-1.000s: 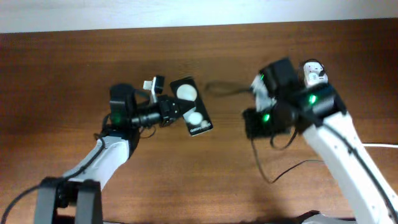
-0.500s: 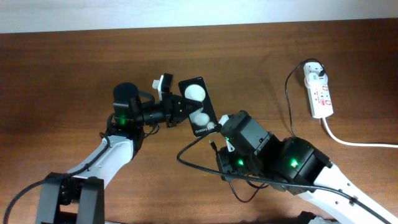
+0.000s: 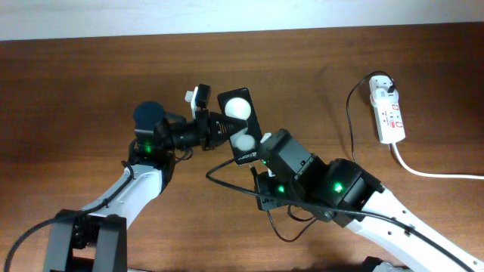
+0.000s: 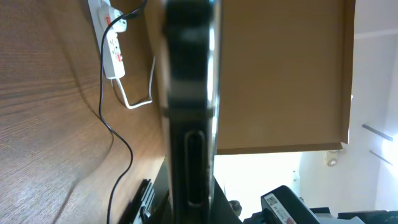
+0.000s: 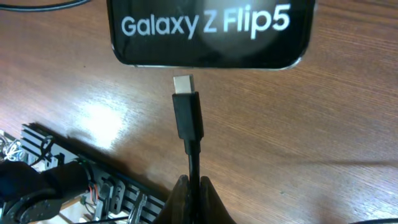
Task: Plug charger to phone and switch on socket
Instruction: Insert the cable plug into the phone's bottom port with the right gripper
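The phone is held off the table over clear wood. The left gripper should hold it still until the cable plug is in its bottom port, and only then come down until the phone rests on the bare tabletop below and release it.
My left gripper is shut on the phone, a black slab with two white round spots, held off the table at centre. In the left wrist view I see the phone edge-on between the jaws. My right gripper is shut on the charger cable just behind its connector tip. The tip points at the phone's bottom edge, a short gap away. In the overhead view the right gripper sits just below the phone. The socket lies at the right, with the white plug adapter at its far end.
The black cable runs from the adapter down and loops on the table under my right arm. The socket's thick white cord trails off to the right edge. The socket also shows in the left wrist view.
My right arm swung from beside the socket to the centre with the cable, then edged up-left until the connector tip sits just below the phone. The left gripper holds the phone nearly still.
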Robot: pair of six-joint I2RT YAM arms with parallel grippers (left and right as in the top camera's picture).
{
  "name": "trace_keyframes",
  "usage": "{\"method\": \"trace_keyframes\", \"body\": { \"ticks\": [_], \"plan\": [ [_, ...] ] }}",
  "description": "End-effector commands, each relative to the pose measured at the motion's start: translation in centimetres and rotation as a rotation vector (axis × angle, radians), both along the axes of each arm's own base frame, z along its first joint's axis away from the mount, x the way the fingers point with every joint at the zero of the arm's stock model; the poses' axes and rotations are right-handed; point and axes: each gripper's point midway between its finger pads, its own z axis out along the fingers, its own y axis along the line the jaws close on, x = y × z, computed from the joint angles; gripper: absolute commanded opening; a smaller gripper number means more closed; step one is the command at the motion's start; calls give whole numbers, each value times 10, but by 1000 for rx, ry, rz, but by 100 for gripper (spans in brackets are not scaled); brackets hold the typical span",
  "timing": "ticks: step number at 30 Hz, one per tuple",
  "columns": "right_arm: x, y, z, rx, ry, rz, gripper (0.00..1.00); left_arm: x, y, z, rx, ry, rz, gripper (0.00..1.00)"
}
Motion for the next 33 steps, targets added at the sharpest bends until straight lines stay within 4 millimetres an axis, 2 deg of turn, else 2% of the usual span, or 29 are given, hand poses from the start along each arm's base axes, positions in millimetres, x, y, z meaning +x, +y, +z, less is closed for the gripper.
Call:
{"method": "trace_keyframes", "body": {
  "ticks": [1, 22, 26, 33],
  "plan": [
    [0, 2, -1, 6, 1, -9, 4, -4, -2, 8, -5, -48, -37, 0],
    [3, -4, -3, -2, 17, -93, 4, -4, -2, 8, -5, -47, -37, 0],
    [7, 0, 0, 13, 0, -95, 4, -5, -2, 8, -5, -47, -41, 0],
    [28, -2, 7, 7, -99, -141, 4, -21, -3, 9, -12, -46, -134, 0]
  ]
}}
